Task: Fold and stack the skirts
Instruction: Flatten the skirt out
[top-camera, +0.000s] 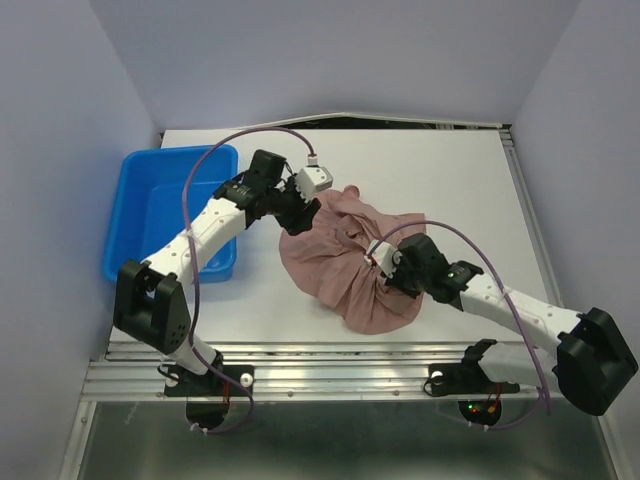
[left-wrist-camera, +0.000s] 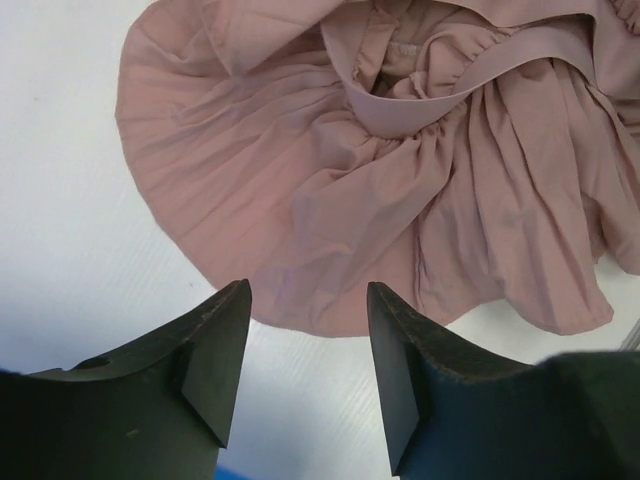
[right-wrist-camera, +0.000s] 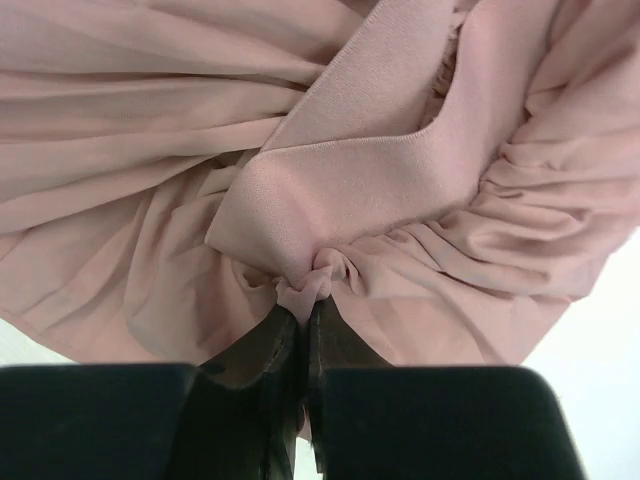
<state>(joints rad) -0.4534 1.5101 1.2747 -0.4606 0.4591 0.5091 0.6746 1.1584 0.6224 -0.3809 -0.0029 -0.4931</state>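
Note:
My right gripper moves toward the right in the top view over the skirt's side away from the bin next. It straightens the twisted waistband, then releases it.
A dusty mauve-pink skirt (top-camera: 345, 262) lies crumpled on the white table (top-camera: 440, 180), its waistband twisted on top. My right gripper (right-wrist-camera: 304, 305) is shut on a pinch of the skirt's (right-wrist-camera: 330, 150) waistband fabric near the cloth's right side; in the top view it (top-camera: 385, 268) sits over the skirt. My left gripper (left-wrist-camera: 308, 330) is open and empty, hovering just off the ruffled hem of the skirt (left-wrist-camera: 380, 190); in the top view it (top-camera: 298, 218) is at the cloth's upper left edge.
A blue plastic bin (top-camera: 172, 210) stands at the left of the table, beside the left arm. The table's right edge and rail (top-camera: 525, 200) run along the right. Purple cables loop over both arms.

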